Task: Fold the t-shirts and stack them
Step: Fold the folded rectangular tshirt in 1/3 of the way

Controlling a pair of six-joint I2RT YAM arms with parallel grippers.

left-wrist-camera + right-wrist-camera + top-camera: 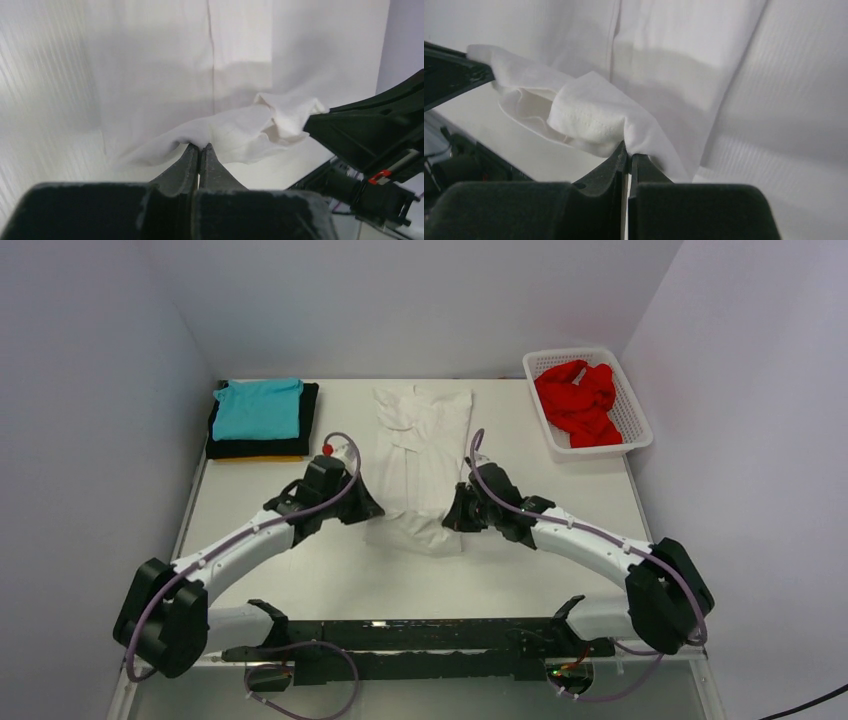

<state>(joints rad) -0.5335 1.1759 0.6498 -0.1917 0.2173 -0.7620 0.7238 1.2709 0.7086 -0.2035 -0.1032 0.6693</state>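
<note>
The robot's right gripper has the t-shirt's near hem corner and should next carry it outward over the t-shirt's middle (447, 457) and let it go, because the white t-shirt still lies long outward.
The white t-shirt (425, 455) lies lengthwise in the table's middle, folded into a narrow strip. My left gripper (368, 510) is shut on its near left hem corner (220, 131). My right gripper (452, 517) is shut on its near right hem corner (596, 117). Both hold the near edge lifted a little off the table. A folded stack at the back left has the teal t-shirt (258, 408) on top of the black t-shirt (260, 445), with a yellow-orange t-shirt edge (258, 458) at the bottom. The red t-shirt (578, 400) lies crumpled in the basket.
A white plastic lattice basket (635, 422) stands at the back right corner. White walls enclose the table on the left, back and right. The black arm-mount rail (420, 640) runs along the near edge.
</note>
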